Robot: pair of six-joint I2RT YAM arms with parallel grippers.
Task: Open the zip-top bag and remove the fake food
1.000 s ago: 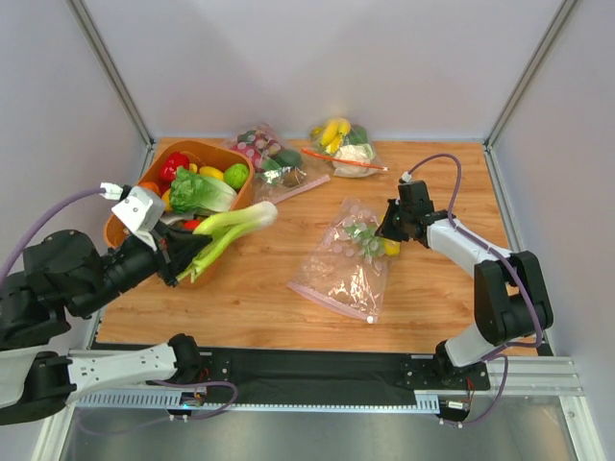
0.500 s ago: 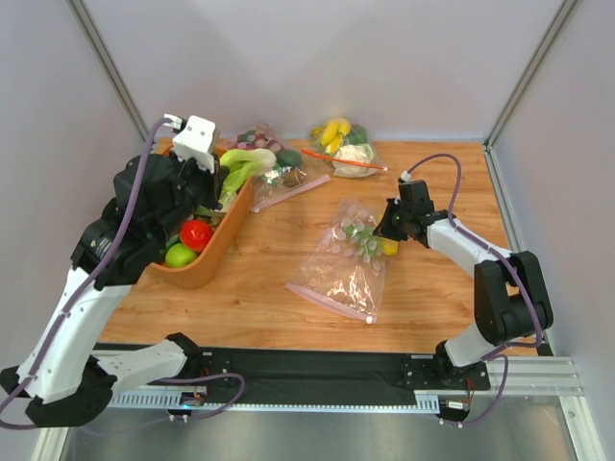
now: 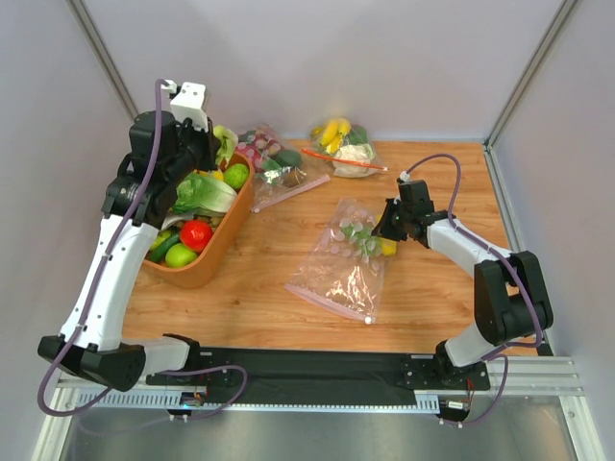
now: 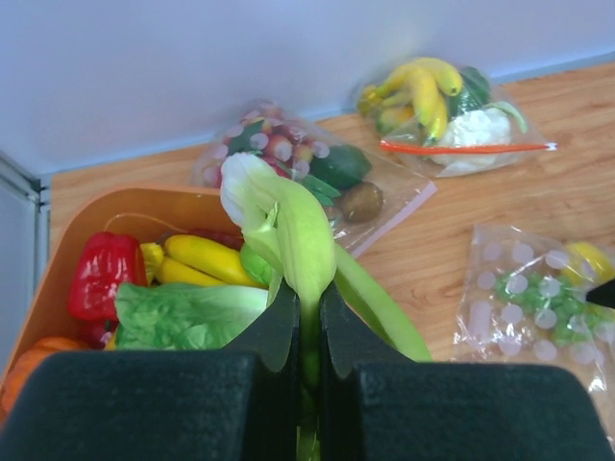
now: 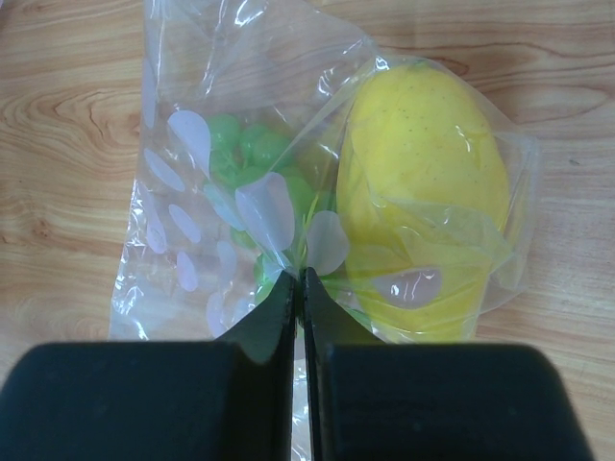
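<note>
My left gripper lowers to the orange basket's far end [image 4: 207, 257] below and releases the pale-green stalk [image 4: 288, 216] next, since other produce already lies there.
The zip-top bag [image 3: 341, 274] lies flat in the middle of the table, clear with pale dots. Its pink zip strip faces the near edge. My right gripper [image 3: 386, 230] [image 5: 298, 279] is shut on a fold of the bag's plastic at its far right end. Inside the bag there, a yellow lemon-like piece [image 5: 423, 182] lies next to a small bunch of green grapes [image 5: 255, 158]. My left gripper [image 3: 207, 152] [image 4: 307, 293] is shut on the pale-green leafy stalk [image 4: 288, 216]. It holds the stalk in the air over the far end of the orange basket [image 3: 229, 235].
The orange basket [image 4: 120, 202] at the left holds ruffled lettuce [image 3: 200, 195], a tomato, peppers and other fake produce. Two other clear bags lie at the back: one with dark grapes [image 3: 267, 154], one with banana and cauliflower [image 3: 344, 146]. Walls stand on three sides.
My left arm has swung back and slightly down with the stalk, from the basket's near side to above its far end. The right gripper and the bag have stayed put.
</note>
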